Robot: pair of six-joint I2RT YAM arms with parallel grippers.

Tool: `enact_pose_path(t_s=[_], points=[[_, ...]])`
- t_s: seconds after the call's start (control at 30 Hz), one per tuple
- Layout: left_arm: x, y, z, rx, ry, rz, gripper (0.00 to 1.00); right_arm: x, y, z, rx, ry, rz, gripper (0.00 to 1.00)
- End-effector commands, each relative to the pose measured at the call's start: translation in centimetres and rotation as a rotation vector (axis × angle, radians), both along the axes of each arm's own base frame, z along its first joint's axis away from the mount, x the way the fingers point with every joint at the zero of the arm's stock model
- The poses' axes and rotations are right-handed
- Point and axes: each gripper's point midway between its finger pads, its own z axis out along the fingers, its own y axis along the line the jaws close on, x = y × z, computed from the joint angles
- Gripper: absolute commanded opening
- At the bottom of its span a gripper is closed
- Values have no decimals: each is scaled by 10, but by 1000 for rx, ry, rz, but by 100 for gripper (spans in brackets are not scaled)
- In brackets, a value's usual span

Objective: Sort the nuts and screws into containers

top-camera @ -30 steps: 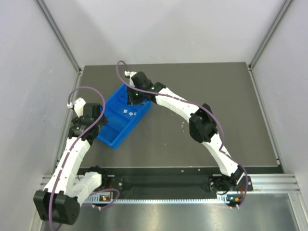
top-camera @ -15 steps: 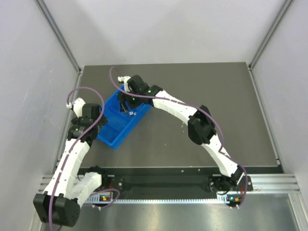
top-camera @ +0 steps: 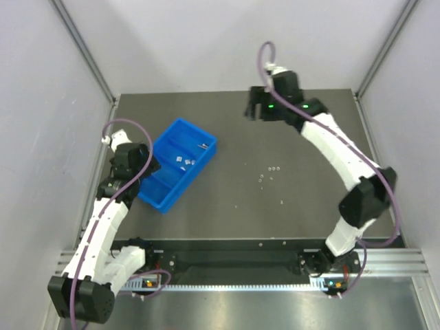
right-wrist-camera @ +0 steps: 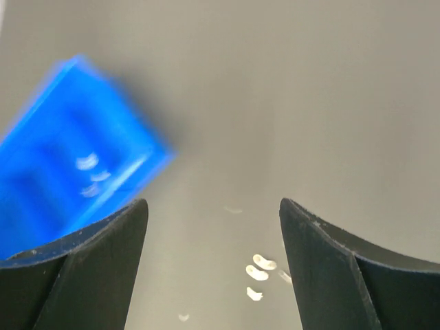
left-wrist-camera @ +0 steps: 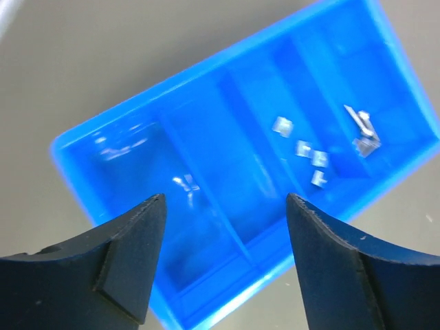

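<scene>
My right gripper will next go down and back onto the end nut of the short row [top-camera: 278, 168], farthest from the tray, because that nut lies unsorted on the tabletop.
The bright blue tray [top-camera: 162, 197] lies at the left of the dark table, and its compartments are the containers. One far compartment holds a slender screw [left-wrist-camera: 360, 121] beside another small part. The compartment next to it holds several small nuts [left-wrist-camera: 303, 148]. A tiny silver piece [left-wrist-camera: 185, 183] lies in a nearer compartment. My left gripper [top-camera: 146, 167] hovers open above the tray's near end [left-wrist-camera: 206, 110], with nothing between its fingers [left-wrist-camera: 130, 247]. My right gripper [top-camera: 256, 112] is open and empty, high at the back of the table. Several loose nuts [right-wrist-camera: 260, 266] lie on the table below it.
Loose nuts [top-camera: 273, 168] are scattered on the dark table to the right of the tray, one more [top-camera: 282, 201] nearer the front. Grey walls with metal posts close the table in on the left, back and right. The blurred tray [right-wrist-camera: 75, 151] shows at the left of the right wrist view.
The right arm has swung away from above the tray to the far back right, and its jaws have opened. The left arm has barely moved.
</scene>
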Motion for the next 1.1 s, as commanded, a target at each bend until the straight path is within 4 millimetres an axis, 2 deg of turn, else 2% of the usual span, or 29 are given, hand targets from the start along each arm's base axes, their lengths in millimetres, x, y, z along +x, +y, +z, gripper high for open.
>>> enact_pose_path(t_s=[0.0,0.07,0.1,0.13,0.17,0.23,0.33,0.43,0.57,0.67,0.7,0.73,0.83,1.07], points=[[24,-27,22,-34,-99,-165,75,-29,-80,-71,-147,171,-215,77],[28,-34,25,-51,-107,-202,74,-40,-105,-84,-176,189,-264,77],[29,-39,22,-58,-95,-225,73,-53,-115,-110,-213,239,-273,77],[30,-42,22,-64,-90,-237,73,-59,-120,-119,-224,254,-281,77],[31,-45,23,-61,-91,-251,73,-59,-123,-127,-216,265,-294,76],[32,-50,20,-60,-76,-273,73,-67,-123,-157,-216,329,-288,74],[35,-55,21,-53,-72,-291,73,-63,-118,-180,-217,368,-273,71],[35,-56,20,-54,-61,-290,73,-55,-116,-192,-231,378,-272,69],[32,-54,19,-51,-55,-276,73,-44,-115,-197,-255,356,-261,66],[29,-51,18,-46,-49,-265,73,-42,-123,-206,-292,367,-279,65],[29,-50,17,-44,-47,-262,73,-42,-125,-208,-293,373,-287,63],[27,-50,16,-41,-44,-262,73,-41,-129,-209,-281,382,-308,55],[26,-46,14,-29,-42,-248,73,-41,-132,-209,-246,386,-319,43],[26,-47,6,-37,-21,-242,73,-42,-128,-216,-273,385,-228,39]])
